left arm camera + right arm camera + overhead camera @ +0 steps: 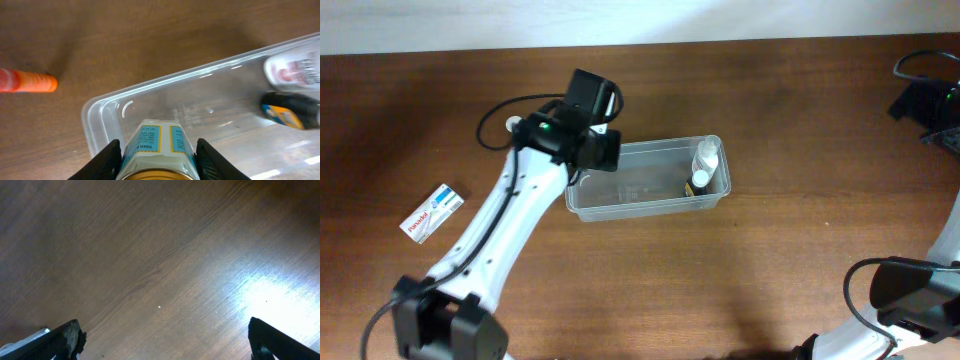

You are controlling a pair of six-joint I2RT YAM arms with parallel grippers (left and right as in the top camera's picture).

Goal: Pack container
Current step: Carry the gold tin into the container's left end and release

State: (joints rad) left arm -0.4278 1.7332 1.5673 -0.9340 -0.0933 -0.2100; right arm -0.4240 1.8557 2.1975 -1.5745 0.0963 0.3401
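The free part of the container's bottom is below my left gripper, clear of both bottles, so my gripper will next lower into the container's empty end (592, 188) (127, 119) and release the small jar.
The clear plastic container (650, 205) lies mid-table; it also shows in the left wrist view (100, 107). Inside its right end lie a white bottle (706, 156) and a small dark bottle (700, 182), also seen in the left wrist view, white (295, 70) and dark (290, 111). My left gripper (157, 155) is shut on a small jar with a blue and yellow label and gold lid (157, 145), held over the container's left end. My right gripper (165, 335) is open and empty above bare wood.
A small white box (432, 212) lies at the table's left. An orange tube (27, 81) lies on the wood left of the container. Black cables and gear (930, 95) sit at the far right edge.
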